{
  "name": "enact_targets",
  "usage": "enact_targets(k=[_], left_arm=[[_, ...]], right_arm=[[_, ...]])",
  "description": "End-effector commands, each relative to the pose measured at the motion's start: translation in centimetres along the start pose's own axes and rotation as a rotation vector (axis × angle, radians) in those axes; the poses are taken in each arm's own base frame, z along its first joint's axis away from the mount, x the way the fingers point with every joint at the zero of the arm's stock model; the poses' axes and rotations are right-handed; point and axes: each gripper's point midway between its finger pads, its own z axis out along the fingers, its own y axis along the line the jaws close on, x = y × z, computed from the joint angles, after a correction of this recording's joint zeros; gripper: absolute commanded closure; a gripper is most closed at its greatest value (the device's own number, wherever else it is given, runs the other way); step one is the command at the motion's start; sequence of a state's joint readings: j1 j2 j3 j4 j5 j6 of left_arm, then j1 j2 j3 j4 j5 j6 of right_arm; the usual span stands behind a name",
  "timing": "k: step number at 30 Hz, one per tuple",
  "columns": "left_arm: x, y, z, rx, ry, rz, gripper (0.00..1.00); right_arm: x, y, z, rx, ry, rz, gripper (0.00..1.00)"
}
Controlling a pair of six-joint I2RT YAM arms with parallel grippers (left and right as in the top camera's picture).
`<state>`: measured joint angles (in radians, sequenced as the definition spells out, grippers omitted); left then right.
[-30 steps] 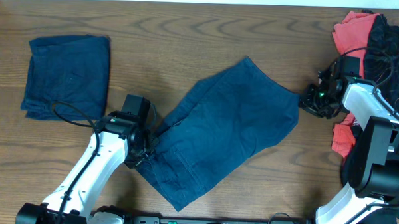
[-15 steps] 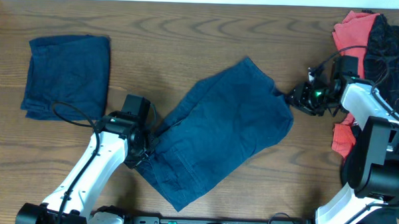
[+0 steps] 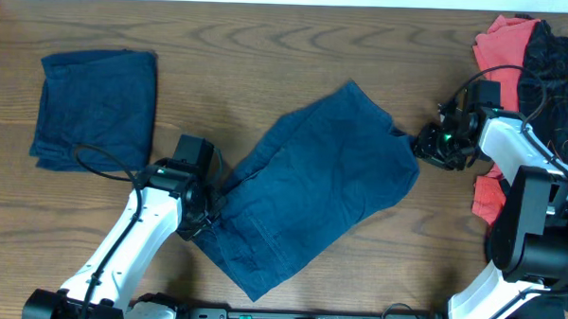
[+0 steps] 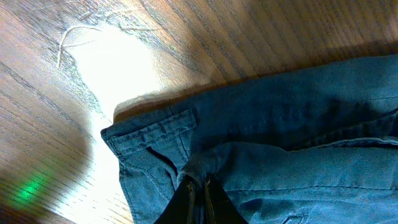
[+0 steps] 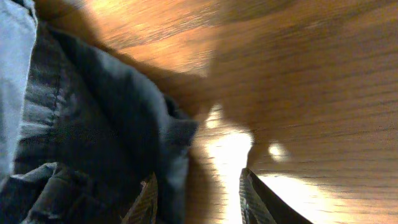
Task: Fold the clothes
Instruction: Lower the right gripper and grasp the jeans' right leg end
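Observation:
My left gripper slides outward next with the shorts' pinched corner onto the bare wood beyond it and releases. The shorts (image 3: 321,194) lie slanted with this end nearer.
Dark navy shorts (image 3: 321,194) lie spread on a slant across the middle of the table. My left gripper (image 3: 206,212) is at their lower left edge, shut on a pinched fold of the waistband (image 4: 200,168); the left gripper's (image 4: 199,193) jaws press together on the denim. My right gripper (image 3: 423,145) is at the shorts' right corner, low over the wood. In the right wrist view the right gripper (image 5: 198,198) stands open, and the dark cloth edge (image 5: 177,143) lies just inside its left finger (image 5: 149,200).
A folded navy garment (image 3: 96,106) rests at the far left. A heap of red (image 3: 501,49) and black (image 3: 553,55) clothes sits at the right edge, behind the right arm. Bare wood surrounds the shorts.
The right gripper moved left to the shorts' right corner, nudging it inward, and its jaws opened a little wider. The left gripper has stayed put, shut on the waistband.

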<state>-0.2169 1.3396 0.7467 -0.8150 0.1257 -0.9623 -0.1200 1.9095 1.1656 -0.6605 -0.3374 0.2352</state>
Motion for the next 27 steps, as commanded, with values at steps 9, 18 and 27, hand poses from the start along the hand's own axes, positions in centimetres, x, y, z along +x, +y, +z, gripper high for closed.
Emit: enact_targets(k=[9, 18, 27], left_arm=[[0.2, 0.5, 0.3, -0.022, 0.014, -0.006, 0.94], [0.2, 0.5, 0.3, -0.022, 0.014, -0.006, 0.94], [0.2, 0.5, 0.3, -0.022, 0.014, -0.006, 0.94]], right_arm=[[-1.1, 0.9, 0.6, 0.026, -0.054, -0.029, 0.59], [-1.6, 1.4, 0.9, 0.051, -0.087, 0.002, 0.69], [-1.0, 0.2, 3.1, 0.079, -0.04, 0.042, 0.72]])
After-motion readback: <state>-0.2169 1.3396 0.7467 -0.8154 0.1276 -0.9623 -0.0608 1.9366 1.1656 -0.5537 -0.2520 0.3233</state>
